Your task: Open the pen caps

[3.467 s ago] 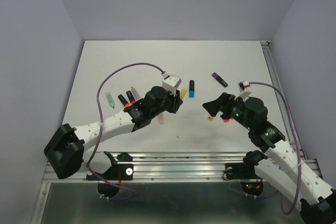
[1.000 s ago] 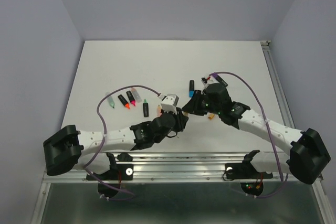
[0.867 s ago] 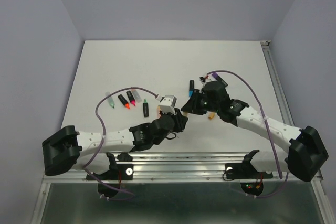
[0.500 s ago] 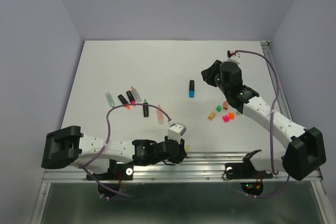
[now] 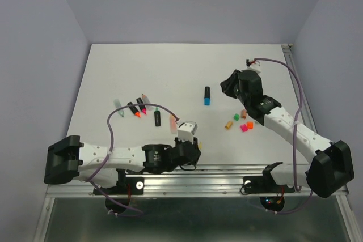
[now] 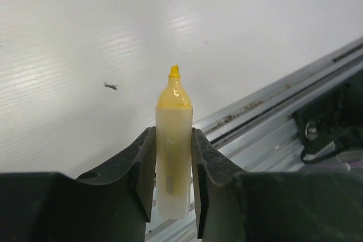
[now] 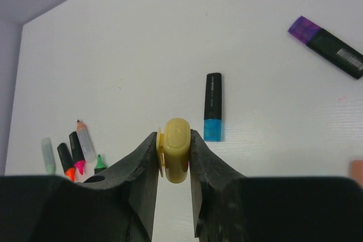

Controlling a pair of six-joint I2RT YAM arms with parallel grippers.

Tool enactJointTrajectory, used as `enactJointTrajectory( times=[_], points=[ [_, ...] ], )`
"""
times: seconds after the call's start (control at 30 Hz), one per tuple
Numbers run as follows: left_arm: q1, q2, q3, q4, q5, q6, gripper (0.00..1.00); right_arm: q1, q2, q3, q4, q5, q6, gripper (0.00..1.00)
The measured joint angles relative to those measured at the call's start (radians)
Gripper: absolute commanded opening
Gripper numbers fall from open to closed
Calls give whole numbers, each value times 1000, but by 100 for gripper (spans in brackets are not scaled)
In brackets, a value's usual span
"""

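The yellow pen cap (image 7: 176,150) in my right gripper needs to go back and down next, into the gap between the tan and pink caps, because the loose caps lie gathered together.
My left gripper (image 6: 173,140) is shut on a pale yellow marker barrel (image 6: 173,162) whose yellow tip (image 6: 174,72) is bare. It hangs over the table's front edge (image 5: 191,152). My right gripper (image 7: 173,137) is shut on the yellow pen cap (image 7: 176,150), held above the table at the back right (image 5: 228,83). A black marker with a blue cap (image 5: 207,96) (image 7: 213,106) lies in the middle. A black marker with a purple cap (image 7: 326,46) lies further right. Loose orange (image 5: 229,124), green (image 5: 236,117) and pink (image 5: 243,127) caps lie near the right arm.
Several uncapped markers (image 5: 139,109) (image 7: 74,148) lie in a row at the left of the white table (image 5: 170,66). The aluminium rail (image 5: 227,171) (image 6: 272,100) runs along the front edge, just under the left gripper. Purple-grey walls (image 5: 45,55) close in the sides.
One second ago both grippers met at the table's middle. They have since pulled apart: the left went to the front edge with the barrel, the right to the back right with the yellow cap.
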Motion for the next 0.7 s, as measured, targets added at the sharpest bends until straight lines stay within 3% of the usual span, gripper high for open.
enactJointTrajectory(
  times=[0.43,0.7],
  points=[
    [412,60,117,-334,-111,-136,0,-4,-147,-254,-266,-16,73,10],
    [624,68,122,-423,-132,-171,0,-4,-144,-319,-352,9,114,11]
  ],
)
